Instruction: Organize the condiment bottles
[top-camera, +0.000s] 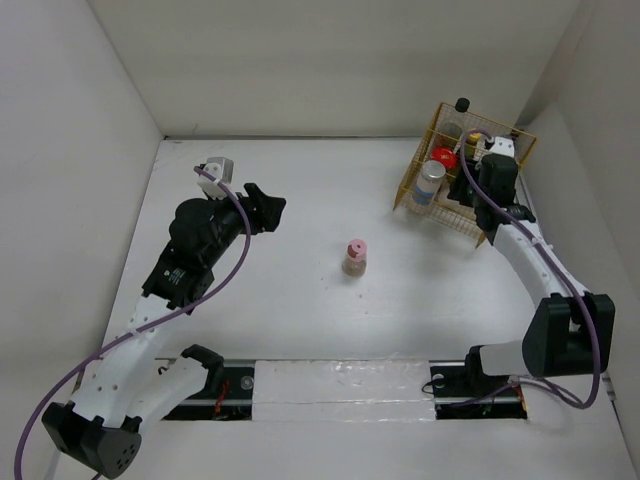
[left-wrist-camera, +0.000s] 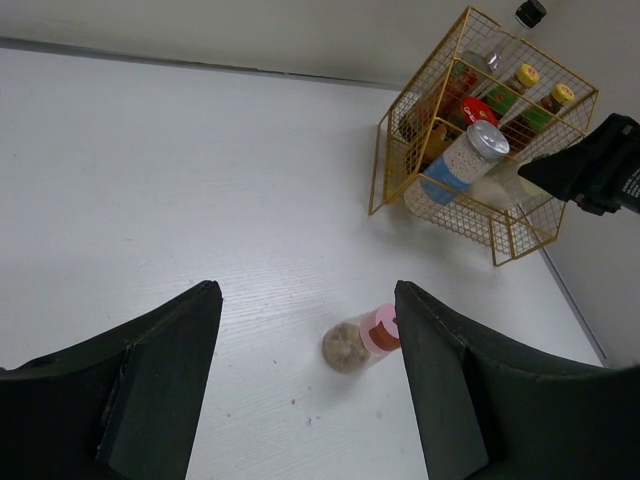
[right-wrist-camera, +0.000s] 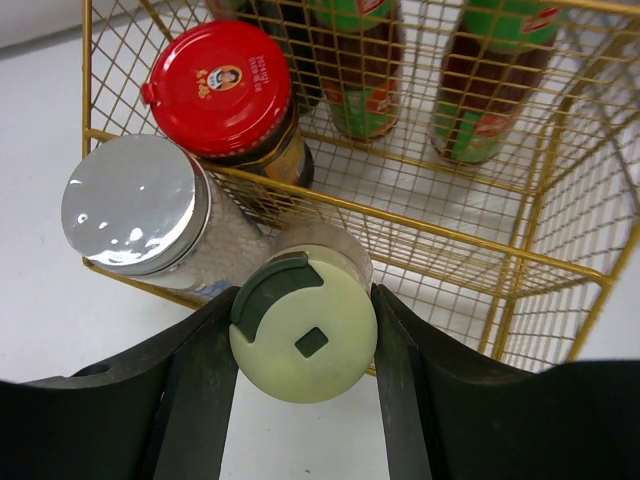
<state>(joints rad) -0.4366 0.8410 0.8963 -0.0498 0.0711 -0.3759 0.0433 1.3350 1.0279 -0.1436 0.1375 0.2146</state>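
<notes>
I will lower my right gripper toward the gap and release the cream-capped bottle, since the basket's near row (right-wrist-camera: 408, 300) is open there beside the silver-lidded white-blue jar (right-wrist-camera: 135, 205).
My right gripper (right-wrist-camera: 303, 300) is shut on a cream-capped bottle (right-wrist-camera: 303, 335) and holds it at the near rim of the yellow wire basket (right-wrist-camera: 420, 225). In the basket stand a red-lidded jar (right-wrist-camera: 220, 88), a silver-lidded white-blue jar (right-wrist-camera: 135, 205) and two bottles with red-green labels (right-wrist-camera: 365, 60). Their yellow caps (left-wrist-camera: 527, 75) and a tall black-capped bottle (left-wrist-camera: 529, 13) show in the left wrist view. A pink-capped beige bottle (top-camera: 355, 257) stands alone mid-table. My left gripper (left-wrist-camera: 310, 380) is open and empty above and left of it, with the bottle (left-wrist-camera: 362, 338) just inside its right finger.
The basket (top-camera: 465, 170) sits in the far right corner against the white walls. My right arm (top-camera: 520, 240) reaches along the right wall to it. My left arm (top-camera: 200, 245) is at the left side of the white table.
</notes>
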